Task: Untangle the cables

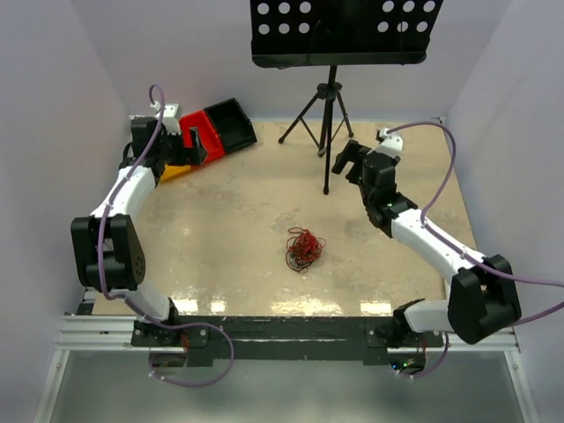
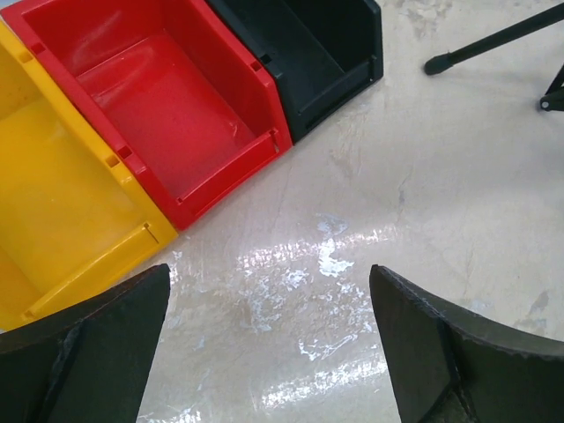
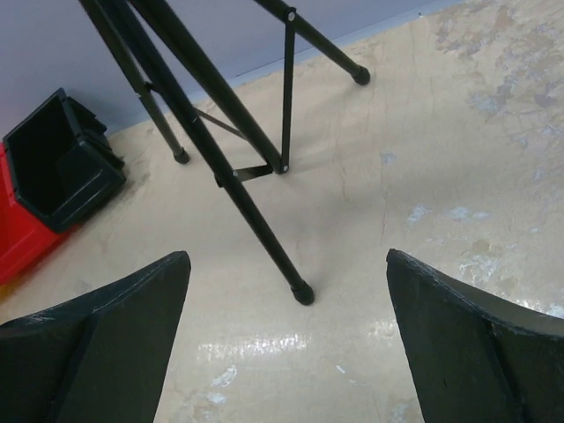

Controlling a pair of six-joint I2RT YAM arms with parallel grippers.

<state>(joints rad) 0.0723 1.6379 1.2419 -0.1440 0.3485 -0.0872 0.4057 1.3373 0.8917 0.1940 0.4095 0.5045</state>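
Next, the left gripper turns and lowers outward over the touching sides of the yellow and red bins, since these lie outward of it and below.
The cables lie as one small tangle of red and dark thin wires on the table, near its middle, in the top view only. My left gripper is open and empty at the far left, over bare table beside the bins, well away from the tangle. In the left wrist view its open gripper frames bare table. My right gripper is open and empty at the far right, near the tripod foot. In the right wrist view its open gripper frames bare table and a tripod leg.
A yellow bin, a red bin and a black bin lie side by side at the far left corner. A black music stand on a tripod stands at the back centre. Walls enclose three sides.
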